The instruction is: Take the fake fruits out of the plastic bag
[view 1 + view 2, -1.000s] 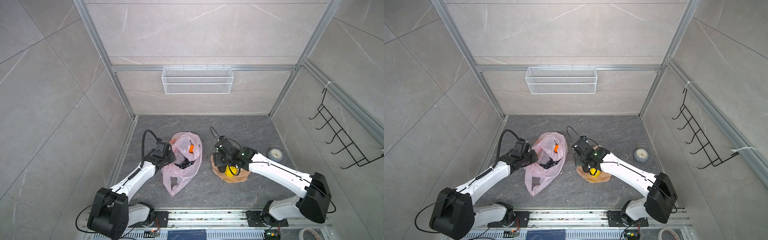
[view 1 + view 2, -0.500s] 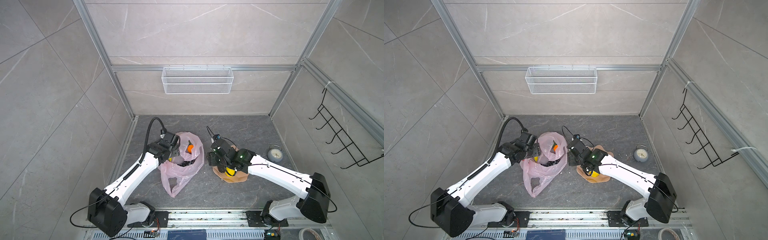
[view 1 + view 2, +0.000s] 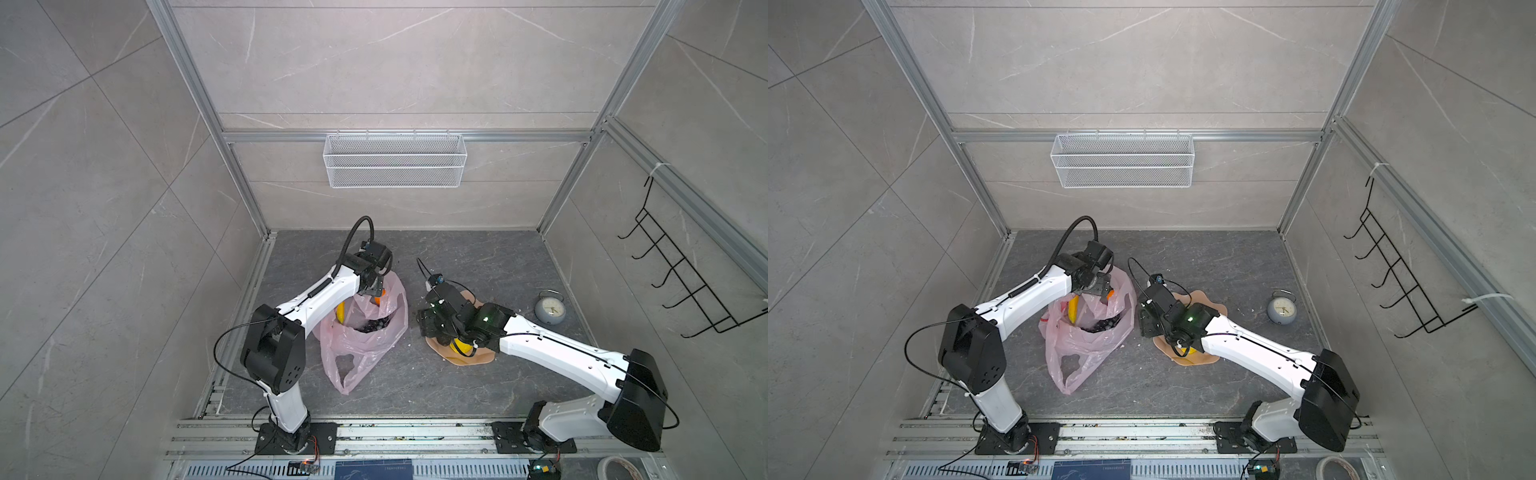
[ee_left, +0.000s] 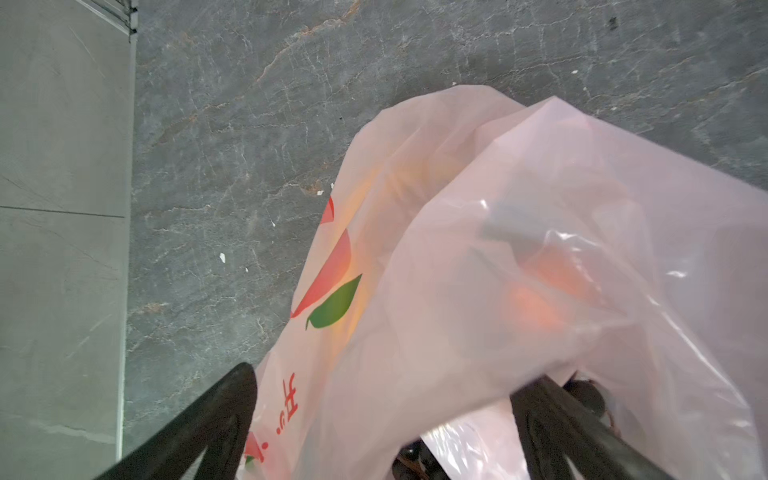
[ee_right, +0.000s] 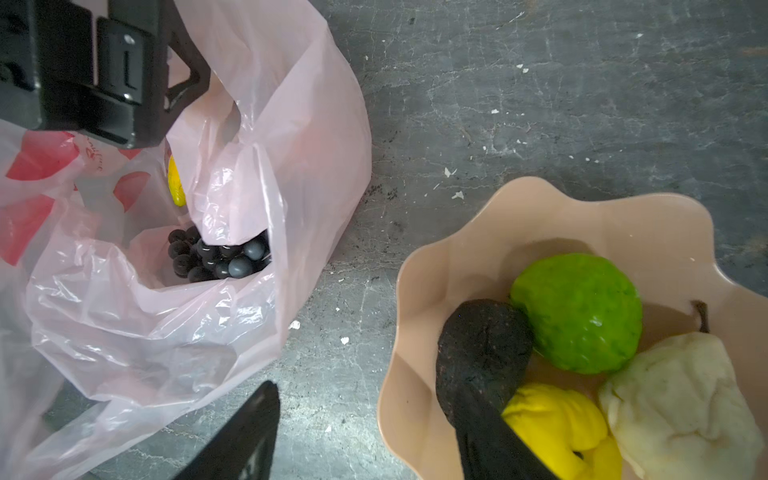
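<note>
My left gripper lowers its open fingers outward next and closes on the bag's far edge (image 4: 472,396), which droops over the orange (image 4: 536,307) just below and outward of my gripper.
The pale-pink plastic bag (image 3: 365,345) (image 3: 1088,345) lies open on the floor. Inside it are a dark grape bunch (image 5: 220,257), a yellow banana (image 3: 340,313) (image 5: 175,183) and an orange (image 3: 1111,295) (image 4: 536,307). My left gripper (image 3: 372,286) (image 4: 390,376) hangs open over the bag's far end, with loose plastic between its fingers. My right gripper (image 3: 428,324) (image 5: 365,395) is open and empty, low between the bag and the peach plate (image 5: 623,216). On the plate lie a green fruit (image 5: 577,311), a dark avocado (image 5: 482,353), a yellow pepper (image 5: 552,424) and a beige piece (image 5: 681,395).
A small grey alarm clock (image 3: 549,308) stands on the floor right of the plate. A white wire basket (image 3: 395,160) hangs on the back wall and a black hook rack (image 3: 681,282) on the right wall. Walls close in the floor on three sides.
My left gripper has lifted from the bag's left side to its far end and opened wide. The right gripper has shifted from over the plate toward the bag.
</note>
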`<state>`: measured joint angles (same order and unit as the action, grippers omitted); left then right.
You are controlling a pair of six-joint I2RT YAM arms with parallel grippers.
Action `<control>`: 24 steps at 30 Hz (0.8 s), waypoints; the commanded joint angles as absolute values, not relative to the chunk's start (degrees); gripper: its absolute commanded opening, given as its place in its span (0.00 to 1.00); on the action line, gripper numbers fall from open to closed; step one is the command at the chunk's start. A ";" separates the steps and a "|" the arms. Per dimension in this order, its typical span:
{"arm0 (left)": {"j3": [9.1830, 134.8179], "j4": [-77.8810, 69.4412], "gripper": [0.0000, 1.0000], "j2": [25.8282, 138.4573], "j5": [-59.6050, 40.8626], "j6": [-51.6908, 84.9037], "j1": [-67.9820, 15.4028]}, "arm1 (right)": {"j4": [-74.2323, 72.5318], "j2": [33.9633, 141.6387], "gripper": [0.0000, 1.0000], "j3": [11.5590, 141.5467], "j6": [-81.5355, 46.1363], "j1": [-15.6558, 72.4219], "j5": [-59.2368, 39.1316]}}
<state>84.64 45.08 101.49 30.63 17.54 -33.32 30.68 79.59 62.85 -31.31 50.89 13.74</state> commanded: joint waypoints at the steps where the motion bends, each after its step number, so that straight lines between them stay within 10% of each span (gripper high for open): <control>1: 87.93 45.13 0.98 101.94 33.78 10.64 -33.89 | 29.89 78.91 0.69 61.78 -31.47 51.03 13.56; 13: 96.45 42.40 0.91 115.71 14.87 4.02 -30.91 | 30.41 78.42 0.69 61.84 -31.20 51.00 14.35; 22: 96.97 36.43 0.04 115.20 18.98 6.87 -30.28 | 29.91 78.90 0.69 61.43 -31.64 51.04 13.63; 24: 96.19 34.53 0.00 112.91 22.88 8.56 -30.03 | 29.78 79.37 0.69 61.86 -31.55 51.02 13.37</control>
